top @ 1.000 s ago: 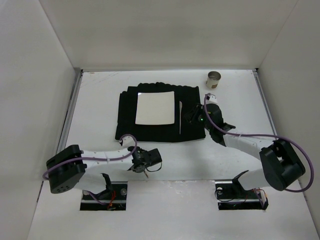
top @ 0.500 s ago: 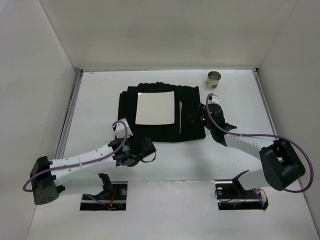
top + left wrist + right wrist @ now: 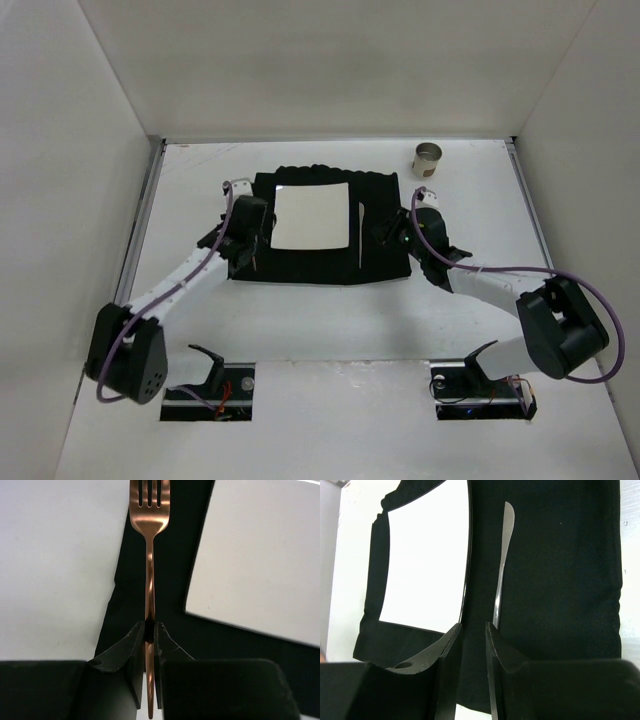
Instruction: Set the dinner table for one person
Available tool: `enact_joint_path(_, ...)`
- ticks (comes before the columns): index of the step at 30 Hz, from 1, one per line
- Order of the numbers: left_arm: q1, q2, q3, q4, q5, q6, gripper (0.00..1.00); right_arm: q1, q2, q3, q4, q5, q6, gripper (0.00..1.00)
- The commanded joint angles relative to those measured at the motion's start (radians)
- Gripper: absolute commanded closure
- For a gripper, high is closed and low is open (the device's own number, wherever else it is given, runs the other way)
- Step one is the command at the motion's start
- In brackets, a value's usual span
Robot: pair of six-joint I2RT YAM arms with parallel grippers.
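Observation:
The knife [image 3: 360, 235] already lies along the plate's other side. So next I will lower my left gripper onto the bare part of the mat beside the plate and let go of the fork's handle.
The white dinner table [image 3: 190, 190] carries a black cloth mat [image 3: 385, 190] with a square white plate [image 3: 312, 216] on it. A silver knife [image 3: 360, 235] lies on the mat just right of the plate. My left gripper [image 3: 248, 245] hovers over the mat's left strip beside the plate. In the left wrist view it [image 3: 149, 630] is shut on the handle of a copper fork [image 3: 149, 555], tines pointing away, plate [image 3: 260, 555] to its right. My right gripper [image 3: 474, 627] is slightly open and empty, with the knife [image 3: 502, 555] just beyond its right finger.
A small metal cup [image 3: 428, 159] stands at the back right, off the mat. Metal rails run along both side edges of the table, and white walls close in on three sides. The mat's left edge [image 3: 112, 605] runs just left of the fork.
My left arm has swung from the table's front up to the mat's left side, carrying the fork. My right gripper has barely moved beside the knife.

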Motion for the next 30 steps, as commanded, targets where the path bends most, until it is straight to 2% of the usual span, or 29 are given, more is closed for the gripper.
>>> enact_joint_path(1,0.138,0.129,0.016,0.168,0.351,0.149,0.96,0.001,-0.017,-0.012,0.069,0.008,0.004,0.69)
enact_joint_path(2,0.163,0.175,0.034,0.173,0.409,0.146,0.96,0.001,-0.017,-0.012,0.069,0.008,0.004,0.69)
enact_joint_path(5,0.188,0.290,0.126,0.139,0.468,0.175,0.96,0.001,-0.007,-0.012,0.072,0.010,0.004,0.69)
enact_joint_path(8,0.191,0.396,0.238,0.059,0.441,0.225,0.96,0.003,0.004,-0.009,0.073,0.010,0.003,0.69)
enact_joint_path(11,0.180,0.445,0.289,0.018,0.395,0.271,0.96,0.003,0.000,-0.010,0.073,0.010,0.001,0.69)
enact_joint_path(21,0.179,0.553,0.321,-0.059,0.264,0.290,0.96,0.003,0.013,-0.006,0.073,0.002,0.003,0.69)
enact_joint_path(30,0.183,0.589,0.326,-0.045,0.238,0.279,0.92,0.003,0.009,-0.009,0.073,0.005,0.001,0.69)
